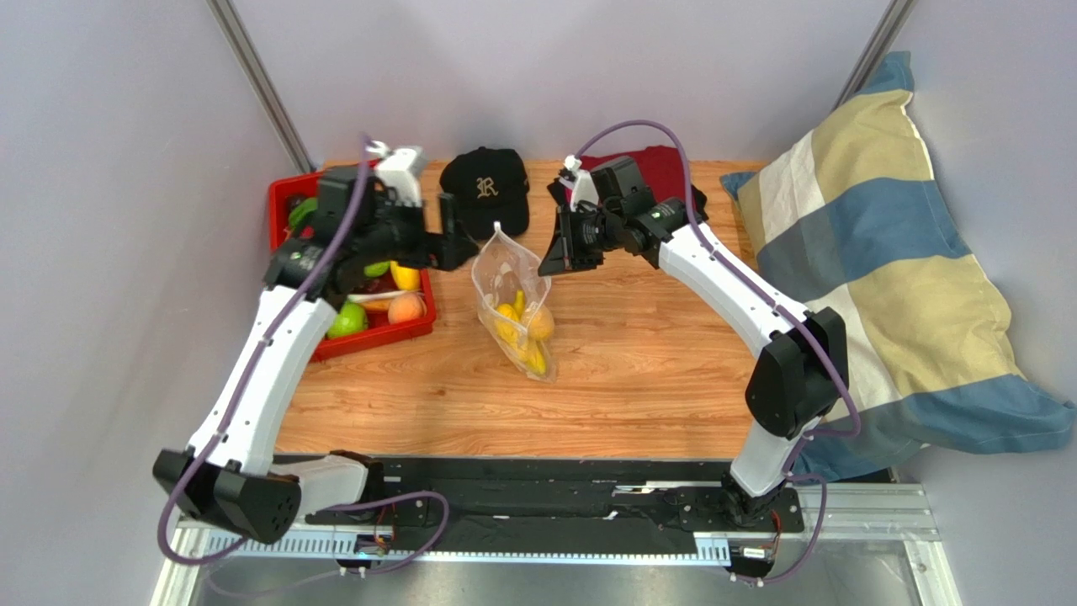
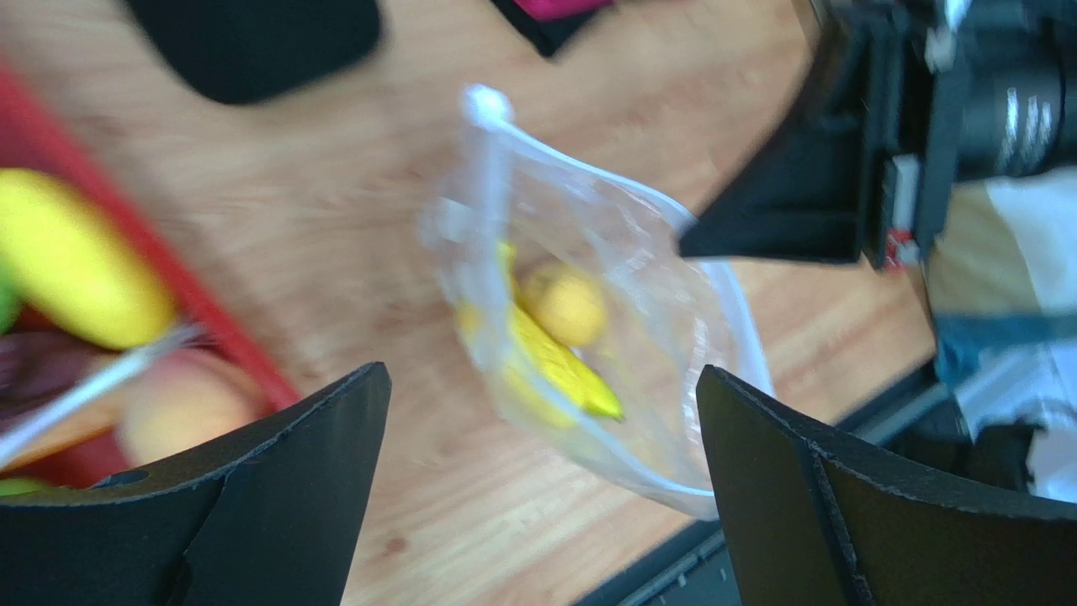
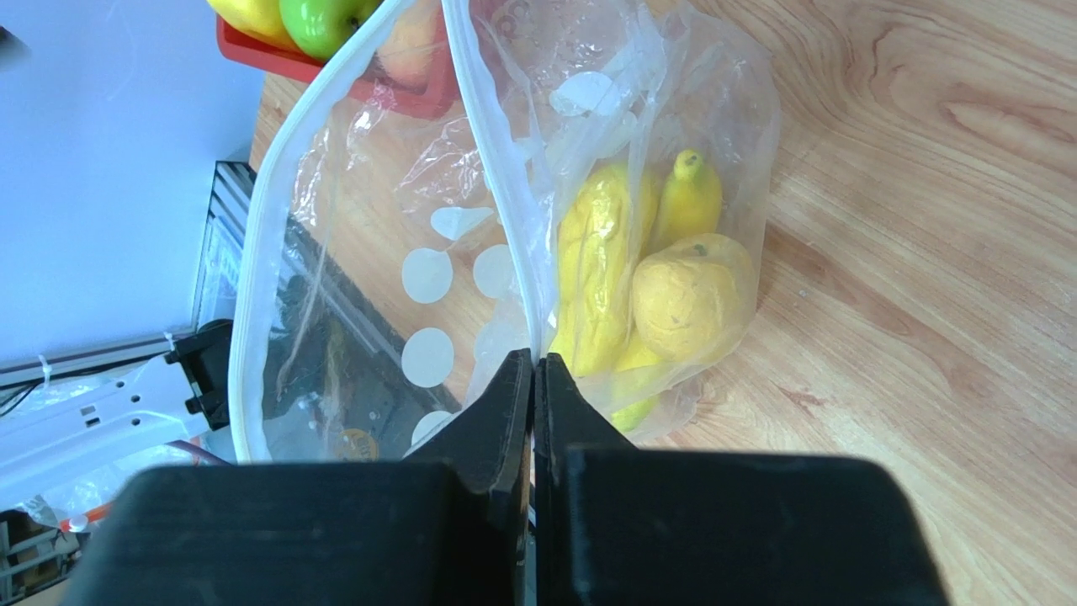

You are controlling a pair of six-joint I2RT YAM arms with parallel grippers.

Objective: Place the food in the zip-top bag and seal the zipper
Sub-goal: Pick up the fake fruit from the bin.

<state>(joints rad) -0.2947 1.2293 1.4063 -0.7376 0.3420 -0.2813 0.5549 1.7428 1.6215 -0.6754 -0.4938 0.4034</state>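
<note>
The left gripper moves over the far part of the red tray and down onto the round peach [image 1: 405,307] next, since the bag [image 1: 511,288] stands open with room inside.
The zip-top bag [image 1: 511,288] stands open-mouthed on the wooden table, with a yellow banana [image 3: 594,253] and a round yellow fruit [image 3: 689,297] inside. My right gripper [image 3: 534,360] is shut on the bag's near rim, where the white zipper [image 3: 249,316] strip runs around the mouth. My left gripper [image 2: 544,379] hangs open just left of the bag, nothing between its fingers. In the top view the left gripper [image 1: 455,243] and the right gripper [image 1: 556,259] flank the bag's mouth. More food, a peach [image 1: 405,307] and a green apple [image 1: 350,320], lies in the tray.
The red tray [image 1: 288,190] sits at the table's back left under my left arm. A black cap [image 1: 484,183] and a maroon cloth [image 1: 651,162] lie at the back. A striped pillow [image 1: 885,253] rests off the right edge.
</note>
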